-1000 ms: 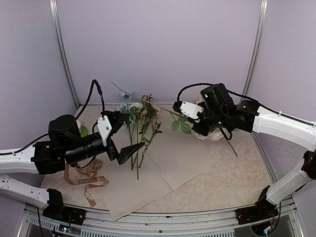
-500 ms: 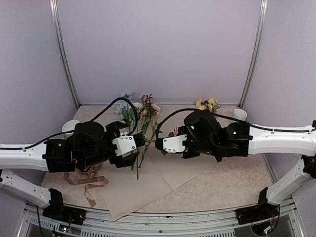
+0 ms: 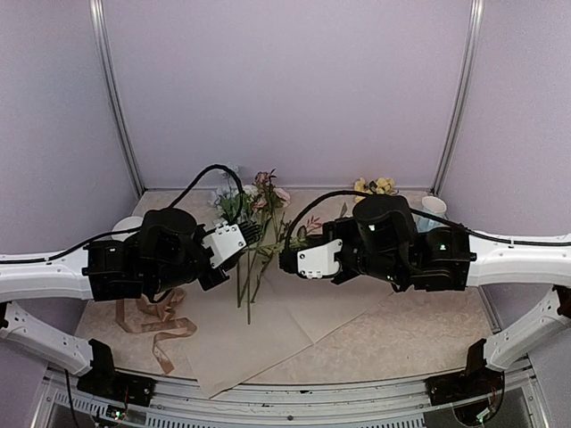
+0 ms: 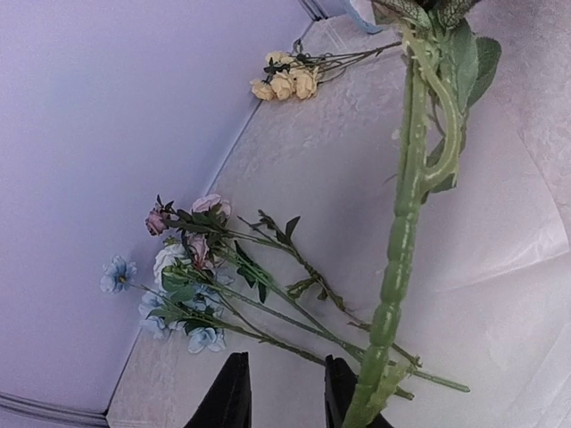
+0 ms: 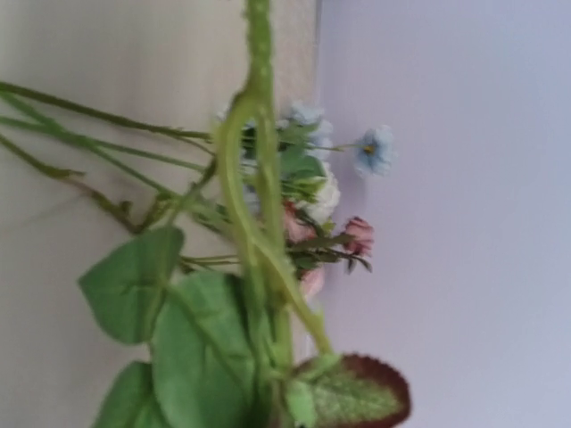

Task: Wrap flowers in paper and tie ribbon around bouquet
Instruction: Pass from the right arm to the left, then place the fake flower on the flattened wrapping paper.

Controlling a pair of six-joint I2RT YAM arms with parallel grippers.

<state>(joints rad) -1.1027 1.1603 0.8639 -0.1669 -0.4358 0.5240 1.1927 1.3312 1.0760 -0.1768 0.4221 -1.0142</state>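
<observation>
The thick-stemmed flower in my left gripper points across the bouquet's stems, so I next need to turn it toward the back wall and lower it onto them to release it.
A bunch of pink, blue and white flowers (image 3: 252, 207) (image 4: 183, 294) lies on the peach paper (image 3: 294, 308) (image 4: 508, 294), blooms toward the back wall. Over its stems my right gripper (image 3: 287, 260) holds one more flower by its thick green stem (image 4: 401, 241) (image 5: 254, 160), with big leaves close to the lens; its fingers are hidden. My left gripper (image 3: 254, 234) (image 4: 285, 379) faces it from the left with a narrow gap between its jaws. Only paper shows in that gap, and the held stem passes along the outside of the right finger. The tan ribbon (image 3: 156, 321) lies curled at the left.
A small bunch of yellow flowers (image 3: 375, 185) (image 4: 285, 82) lies at the back right by the wall. A white cup (image 3: 434, 205) stands in the back right corner and another (image 3: 125, 227) at the left behind my left arm. Purple walls close in on three sides.
Both arms swung in to the middle. The right one carried its leafy flower from the back right to above the bunch. The left jaws went from wide to narrow.
</observation>
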